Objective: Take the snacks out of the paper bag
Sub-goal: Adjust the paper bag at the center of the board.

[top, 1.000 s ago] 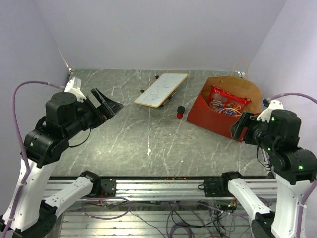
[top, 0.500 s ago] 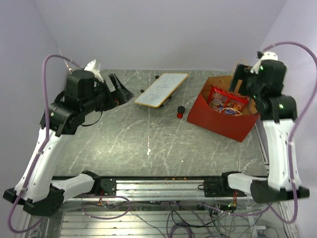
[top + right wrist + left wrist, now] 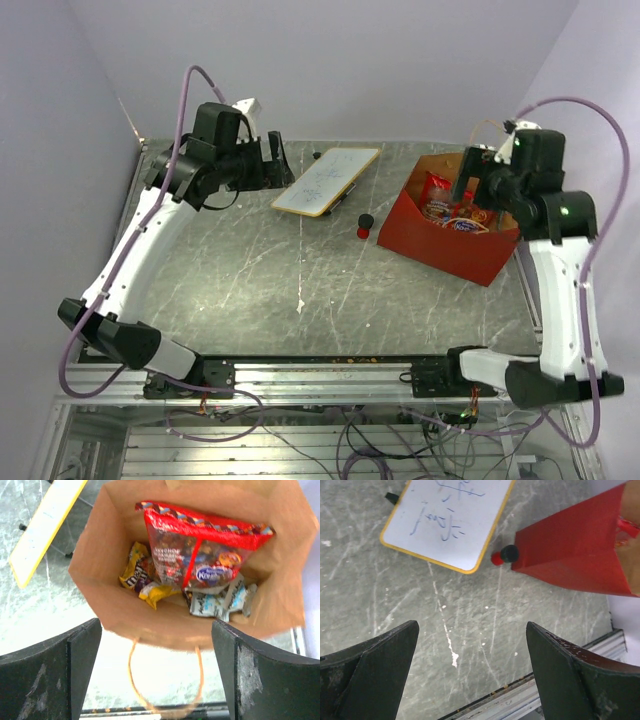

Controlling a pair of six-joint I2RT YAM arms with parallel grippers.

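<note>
Next I need to move my right gripper back and down to the tan cord handle point(image 3: 165, 680), onto its part nearer the board point(image 3: 130, 668), as the handle loops clear of the paper bag's rim.
The red paper bag point(image 3: 440, 238) stands open at the right of the table, brown inside point(image 3: 280, 575), also seen in the left wrist view point(image 3: 570, 550). Inside lie a glossy red candy bag point(image 3: 200, 550), yellow packets point(image 3: 155, 592), a dark brown packet point(image 3: 131, 582) and light blue packets point(image 3: 220, 602). The candy bag also shows from above point(image 3: 445, 205). My right gripper point(image 3: 470, 178) hangs open and empty above the bag's mouth; a tan cord handle point(image 3: 165, 680) loops between its fingers. My left gripper point(image 3: 272, 162) is open and empty, high over the table's far left.
A white board with scribbles and a yellow rim point(image 3: 326, 180) lies at the back middle, also in the left wrist view point(image 3: 447, 520). A small red-and-black marker point(image 3: 364, 226) lies next to the bag's left corner point(image 3: 504, 555). The table's metal rail runs along the front edge point(image 3: 330, 375).
My left arm has swung toward the back, nearer the white board. My right gripper has shifted from the bag's front-right side to directly over its open mouth.
</note>
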